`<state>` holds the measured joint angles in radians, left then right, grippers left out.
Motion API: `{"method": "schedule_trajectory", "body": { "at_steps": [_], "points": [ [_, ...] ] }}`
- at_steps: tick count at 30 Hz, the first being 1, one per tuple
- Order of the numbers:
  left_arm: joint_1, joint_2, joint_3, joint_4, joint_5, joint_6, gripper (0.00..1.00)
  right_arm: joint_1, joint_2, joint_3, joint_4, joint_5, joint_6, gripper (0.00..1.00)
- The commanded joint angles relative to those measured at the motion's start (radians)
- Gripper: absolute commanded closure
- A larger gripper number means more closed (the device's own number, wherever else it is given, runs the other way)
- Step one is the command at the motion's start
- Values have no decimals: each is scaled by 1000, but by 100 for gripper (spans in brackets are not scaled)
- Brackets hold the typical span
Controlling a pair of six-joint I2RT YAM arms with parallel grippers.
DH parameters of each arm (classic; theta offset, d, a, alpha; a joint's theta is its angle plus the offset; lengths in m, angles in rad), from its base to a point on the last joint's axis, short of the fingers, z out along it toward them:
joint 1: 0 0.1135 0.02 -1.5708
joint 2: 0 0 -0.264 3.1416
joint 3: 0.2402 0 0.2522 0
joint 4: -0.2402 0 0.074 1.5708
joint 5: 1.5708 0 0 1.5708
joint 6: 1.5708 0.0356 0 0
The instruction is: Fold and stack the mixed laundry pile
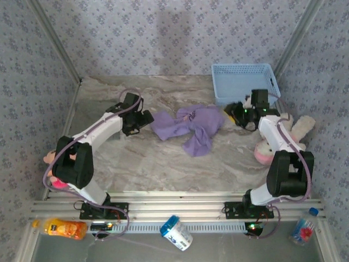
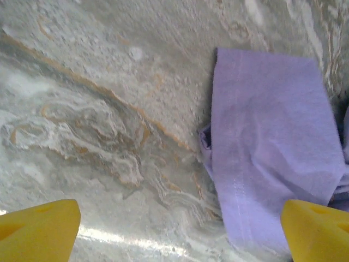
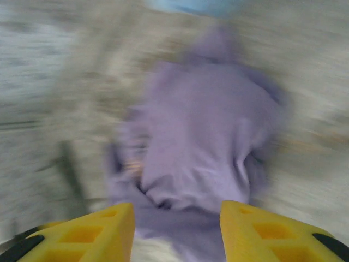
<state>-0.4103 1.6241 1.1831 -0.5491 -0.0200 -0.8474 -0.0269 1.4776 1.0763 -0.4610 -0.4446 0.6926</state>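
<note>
My left gripper moves down and across toward the shirt (image 2: pixel 267 153), onto the hemmed flap's near corner (image 2: pixel 252 237), and closes there next, as its fingers span mostly bare table.
The laundry pile shows as a crumpled lavender-purple T-shirt (image 1: pixel 188 125) in the middle of the marble table (image 1: pixel 136 164). My left gripper (image 1: pixel 144 119) sits just off the shirt's left edge, open. In the left wrist view its yellow fingers stand wide apart (image 2: pixel 180 232) over bare table, and a flat hemmed part of the shirt (image 2: pixel 267 153) lies by the right finger. My right gripper (image 1: pixel 237 114) is at the shirt's right end. In the blurred right wrist view its fingers (image 3: pixel 177 218) are apart with nothing between them, the bunched shirt (image 3: pixel 202 131) just ahead.
A light blue lattice basket (image 1: pixel 245 82) stands at the back right, close behind the right gripper. Plush toys lie beside the right arm (image 1: pixel 300 128) and the left arm (image 1: pixel 52 164). An orange bottle (image 1: pixel 65 227) and a can (image 1: pixel 176 233) lie below the front rail.
</note>
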Motion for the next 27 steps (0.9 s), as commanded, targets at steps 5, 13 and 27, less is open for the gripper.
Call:
{"method": "schedule_trajectory", "body": {
  "at_steps": [5, 13, 27],
  "points": [
    [-74, -4, -40, 8, -14, -62, 5, 177, -102, -23, -103, 190, -193, 46],
    [-123, 106, -25, 75, 33, -120, 6, 399, -33, -97, -60, 289, -228, 40],
    [-209, 340, 180, -23, -12, 89, 21, 436, 79, -206, -21, 426, -244, 43]
  ]
}}
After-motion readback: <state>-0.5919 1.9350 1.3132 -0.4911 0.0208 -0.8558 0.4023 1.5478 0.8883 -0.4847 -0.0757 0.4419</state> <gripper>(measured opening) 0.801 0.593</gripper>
